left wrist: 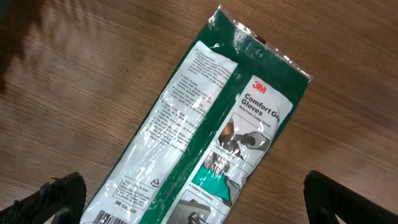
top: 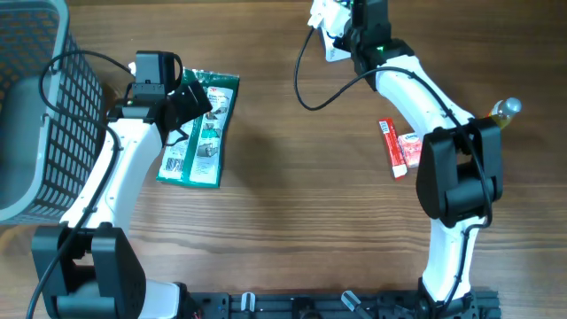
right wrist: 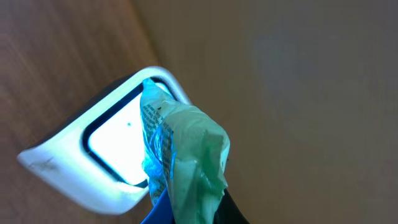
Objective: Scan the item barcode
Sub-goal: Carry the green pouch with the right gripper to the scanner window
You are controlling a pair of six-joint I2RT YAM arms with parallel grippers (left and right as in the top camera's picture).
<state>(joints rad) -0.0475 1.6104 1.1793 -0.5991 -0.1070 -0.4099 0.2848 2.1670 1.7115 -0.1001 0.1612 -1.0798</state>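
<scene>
I need to pull my right gripper back from the scanner's lit window and lower the packet to the empty wood of the table [top: 361,147] beside the red boxes.
My right gripper [right wrist: 199,214] is shut on a small crumpled green and blue packet [right wrist: 186,155] and holds it up against the lit window of a white scanner [right wrist: 93,155]. Overhead, this gripper [top: 344,34] sits at the table's far edge beside the scanner [top: 324,13], and the packet shows as a whitish bundle at its tip. A green and white 3M glove package [left wrist: 211,137] lies flat on the table, with a barcode at its lower left corner. My left gripper [left wrist: 199,211] hovers over it with its jaws wide open, one on each side. The overhead view shows this gripper [top: 193,102] above the package [top: 199,151].
A grey wire basket [top: 35,106] stands at the left edge. A small red box and a small white and pink tissue pack [top: 399,146] lie at the right next to the right arm's forearm, with a grey-topped yellow bottle [top: 505,111] behind them. A black cable [top: 306,84] loops from the right wrist.
</scene>
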